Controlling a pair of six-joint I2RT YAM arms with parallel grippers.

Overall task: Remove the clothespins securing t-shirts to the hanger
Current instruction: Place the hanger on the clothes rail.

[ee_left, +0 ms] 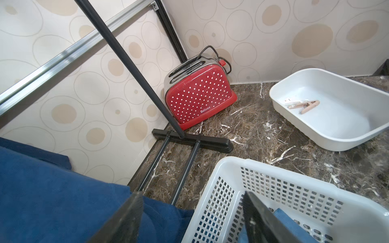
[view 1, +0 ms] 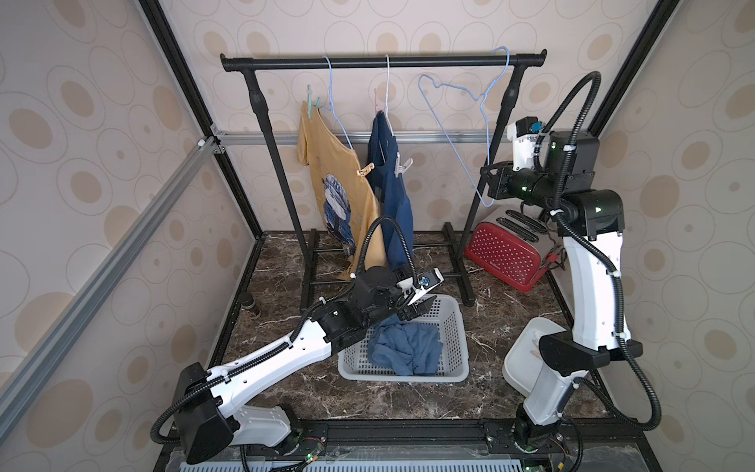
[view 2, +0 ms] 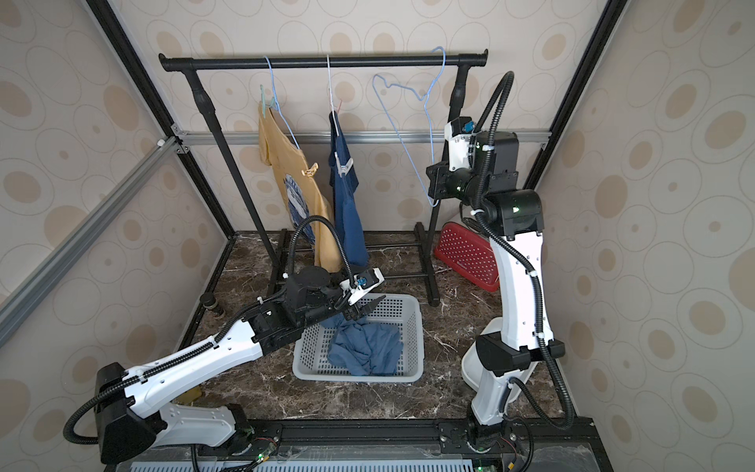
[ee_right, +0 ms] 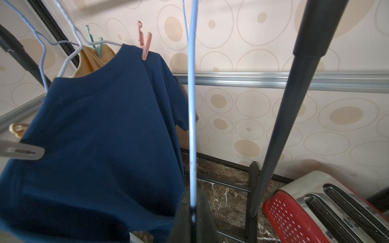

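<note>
My right gripper will move outward toward the rack's post (ee_right: 280, 121) by the toaster and then let go of the wire, since the blue hanger (ee_right: 192, 105) is bare and hooked over the bar.
Two t-shirts hang on the rack: a mustard-yellow one (view 1: 339, 184) and a navy one (ee_right: 101, 130). A teal clothespin (ee_right: 97, 47) and a yellow clothespin (view 1: 366, 168) pin the yellow shirt. On the navy shirt sit a pink clothespin (ee_right: 145, 46) and a white clothespin (view 1: 402, 164). A medium blue t-shirt (view 1: 404, 347) lies crumpled in the basket. My right gripper (ee_right: 193, 202) is shut on the wire of an empty blue hanger (ee_right: 192, 105) at the rack's right end. Over the basket's far corner my left gripper (ee_left: 192, 195) is open with nothing in it.
The white mesh basket (view 1: 457, 327) stands mid-table before the black rack (view 1: 384, 62). A white tray (ee_left: 336, 134) at the right holds a pinkish-tan clothespin (ee_left: 309, 105) and a pale one (ee_left: 291, 101). A red dotted toaster (ee_left: 200, 96) sits in the back right corner.
</note>
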